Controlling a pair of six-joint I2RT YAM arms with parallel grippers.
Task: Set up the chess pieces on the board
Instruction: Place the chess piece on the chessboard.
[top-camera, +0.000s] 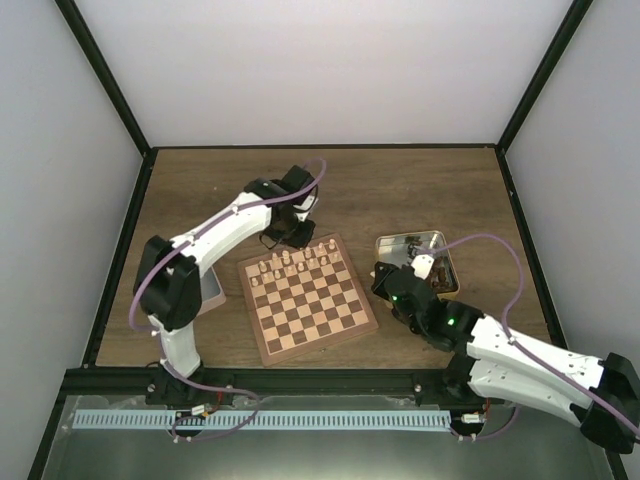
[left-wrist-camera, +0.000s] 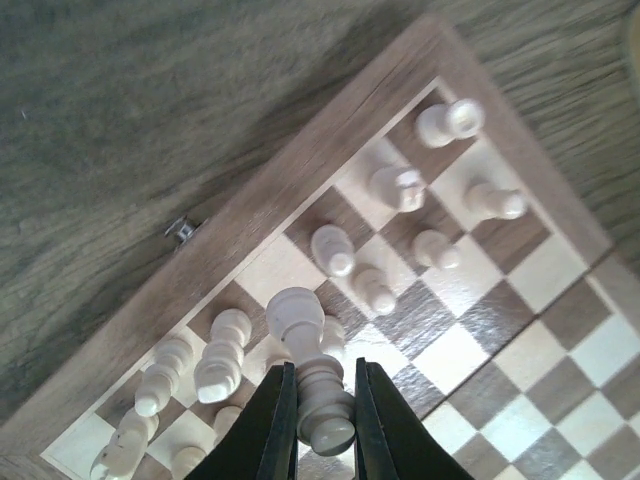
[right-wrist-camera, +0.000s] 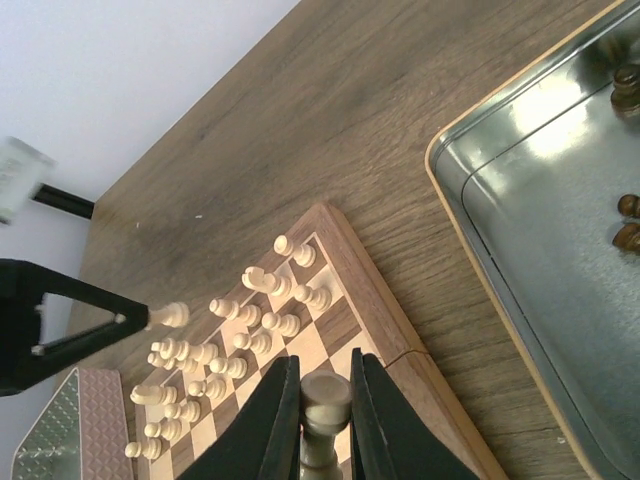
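The cream piece goes down in my left gripper onto the light square in the farthest row (top-camera: 297, 257) next, since that square stands empty between cream neighbors.
The chessboard (top-camera: 320, 312) lies at the table's middle, with several cream pieces (top-camera: 295, 262) standing in its two far rows. My left gripper (top-camera: 290, 238) hovers over the far edge. In the left wrist view it (left-wrist-camera: 322, 385) is shut on a cream piece (left-wrist-camera: 298, 318), held above the back rows (left-wrist-camera: 400, 185). My right gripper (top-camera: 384, 285) is at the board's right edge. In the right wrist view it (right-wrist-camera: 325, 385) is shut on a cream piece (right-wrist-camera: 326, 398) above the board's rim (right-wrist-camera: 375, 300). The left gripper's fingers (right-wrist-camera: 95, 335) show there too.
A silver tin (top-camera: 440, 262) with a few dark pieces (right-wrist-camera: 628, 222) stands right of the board, close to my right gripper. A second tin (top-camera: 212, 290) sits left of the board, partly under the left arm. Black frame posts and white walls enclose the table.
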